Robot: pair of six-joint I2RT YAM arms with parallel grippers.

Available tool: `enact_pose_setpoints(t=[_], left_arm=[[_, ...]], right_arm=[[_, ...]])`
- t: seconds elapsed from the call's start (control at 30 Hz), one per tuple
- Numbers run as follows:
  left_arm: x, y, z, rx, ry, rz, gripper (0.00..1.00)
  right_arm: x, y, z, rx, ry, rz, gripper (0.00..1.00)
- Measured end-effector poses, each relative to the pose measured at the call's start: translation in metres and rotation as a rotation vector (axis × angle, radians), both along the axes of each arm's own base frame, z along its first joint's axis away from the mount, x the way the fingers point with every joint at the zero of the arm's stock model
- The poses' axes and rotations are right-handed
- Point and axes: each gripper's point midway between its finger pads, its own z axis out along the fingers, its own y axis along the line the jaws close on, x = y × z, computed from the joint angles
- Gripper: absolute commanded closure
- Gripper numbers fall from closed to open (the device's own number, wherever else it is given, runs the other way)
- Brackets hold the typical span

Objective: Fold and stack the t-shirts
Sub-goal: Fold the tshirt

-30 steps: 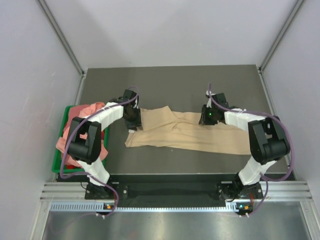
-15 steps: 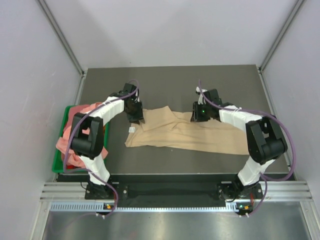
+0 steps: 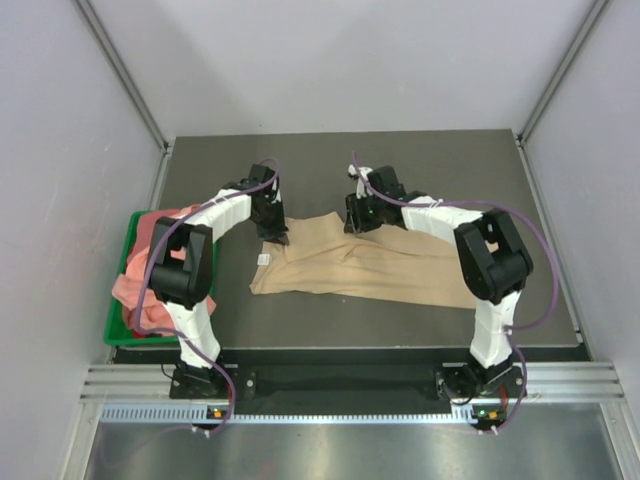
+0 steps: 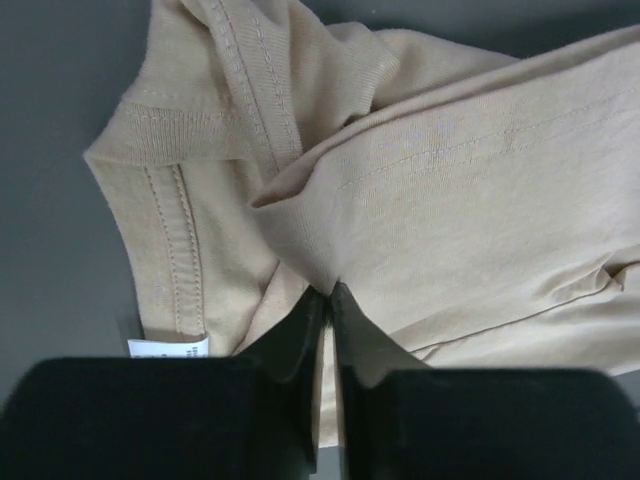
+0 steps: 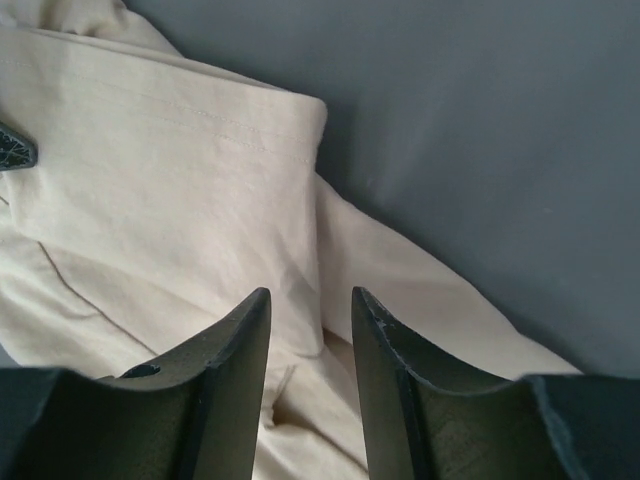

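Observation:
The stitched hem's free corner lies beyond my right gripper's open fingers, so that gripper moves outward and toward my left gripper, onto the corner, next.
A tan t-shirt lies crumpled in a long strip across the middle of the dark table. Its white neck label shows by the collar. My left gripper is at the shirt's left end, and in the left wrist view the left gripper is shut on a raised fold of the tan cloth. My right gripper is at the shirt's far edge near the middle. The right wrist view shows the right gripper open just above a cloth fold, gripping nothing. Salmon-pink t-shirts are heaped at the left.
A green plastic bin holds the pink heap and stands at the table's left edge, beside the left arm. Grey walls close the table in on three sides. Bare dark tabletop lies beyond the shirt.
The left gripper has closed on a fold near the collar. The right gripper has slid left along the shirt's far edge and opened wider. The cloth between them has stayed as it was.

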Motion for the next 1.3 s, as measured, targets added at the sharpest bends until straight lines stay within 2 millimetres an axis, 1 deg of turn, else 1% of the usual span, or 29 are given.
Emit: enact_pose_setpoints(t=[0.03, 0.13, 0.23, 0.3, 0.5, 0.63, 0.67, 0.7, 0.8, 0.83, 0.93, 1.03, 1.2, 1.3], left_arm=[[0.000, 0.000, 0.000, -0.002, 0.001, -0.001, 1.00], [-0.001, -0.002, 0.001, -0.010, 0.002, -0.006, 1.00], [-0.002, -0.004, 0.003, -0.015, 0.000, -0.012, 1.00], [-0.002, -0.007, 0.009, -0.018, -0.015, -0.019, 1.00], [-0.010, -0.021, 0.035, -0.017, -0.082, -0.061, 1.00], [-0.016, -0.027, 0.039, -0.002, -0.097, -0.083, 1.00], [-0.018, -0.028, 0.038, 0.003, -0.095, -0.086, 0.99], [-0.020, -0.028, 0.036, 0.009, -0.091, -0.089, 0.94], [-0.025, -0.025, 0.030, 0.032, -0.078, -0.096, 0.89], [-0.026, -0.024, 0.028, 0.038, -0.074, -0.095, 0.84], [-0.031, -0.019, 0.021, 0.058, -0.060, -0.092, 0.76], [-0.032, -0.016, 0.018, 0.073, -0.056, -0.087, 0.71], [-0.029, -0.015, 0.017, 0.080, -0.058, -0.082, 0.67], [-0.019, -0.014, 0.017, 0.089, -0.063, -0.072, 0.64]], right_arm=[[-0.001, 0.003, -0.004, -0.007, 0.005, 0.011, 0.61], [-0.003, 0.012, -0.009, -0.016, 0.006, 0.036, 0.61], [-0.004, 0.016, -0.007, -0.016, -0.002, 0.050, 0.61], [-0.003, 0.017, -0.005, -0.015, -0.008, 0.051, 0.60], [0.004, 0.021, 0.005, -0.007, -0.036, 0.057, 0.62], [0.009, 0.024, 0.005, -0.007, -0.047, 0.061, 0.62], [0.009, 0.024, 0.005, -0.008, -0.047, 0.062, 0.62], [0.008, 0.024, 0.004, -0.011, -0.042, 0.062, 0.62], [0.008, 0.024, 0.002, -0.013, -0.041, 0.063, 0.62], [0.009, 0.024, 0.001, -0.015, -0.040, 0.063, 0.62], [0.015, 0.026, -0.001, -0.024, -0.048, 0.062, 0.62], [0.021, 0.029, -0.004, -0.032, -0.057, 0.062, 0.64], [0.026, 0.035, -0.006, -0.038, -0.070, 0.074, 0.66], [0.031, 0.039, -0.005, -0.040, -0.084, 0.081, 0.67]])
